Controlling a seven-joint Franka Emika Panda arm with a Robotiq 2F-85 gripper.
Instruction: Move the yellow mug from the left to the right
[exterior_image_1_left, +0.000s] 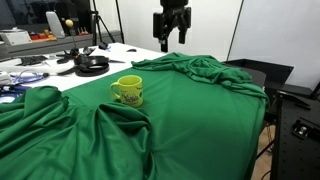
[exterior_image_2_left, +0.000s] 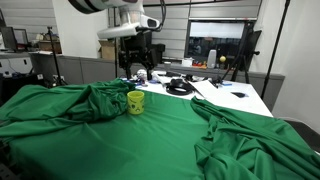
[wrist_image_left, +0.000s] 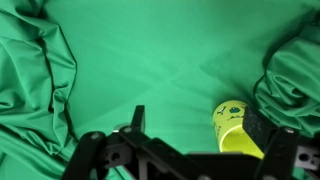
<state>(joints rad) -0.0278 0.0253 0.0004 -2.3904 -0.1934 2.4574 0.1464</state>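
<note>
The gripper moves down and to the right in the wrist view next, astride the mug's rim (exterior_image_1_left: 140, 80) (wrist_image_left: 218, 134) opposite the handle, as the mug's opening admits a finger.
The yellow mug (exterior_image_1_left: 127, 90) stands upright on the green cloth (exterior_image_1_left: 190, 120), handle to one side and a dark print on its wall. It shows in both exterior views (exterior_image_2_left: 135, 102) and low right in the wrist view (wrist_image_left: 235, 128). My gripper (exterior_image_1_left: 171, 38) hangs high above the table, well clear of the mug, fingers apart and empty. In the wrist view its fingers (wrist_image_left: 195, 125) are spread wide, with the mug partly behind the right finger.
The green cloth lies in thick folds around the mug (exterior_image_2_left: 95, 100) and at the table's side (exterior_image_2_left: 250, 130). Black headphones (exterior_image_1_left: 92, 65), cables and papers lie on the white table (exterior_image_2_left: 235, 95) behind. A tripod (exterior_image_2_left: 243, 55) and monitors stand further back.
</note>
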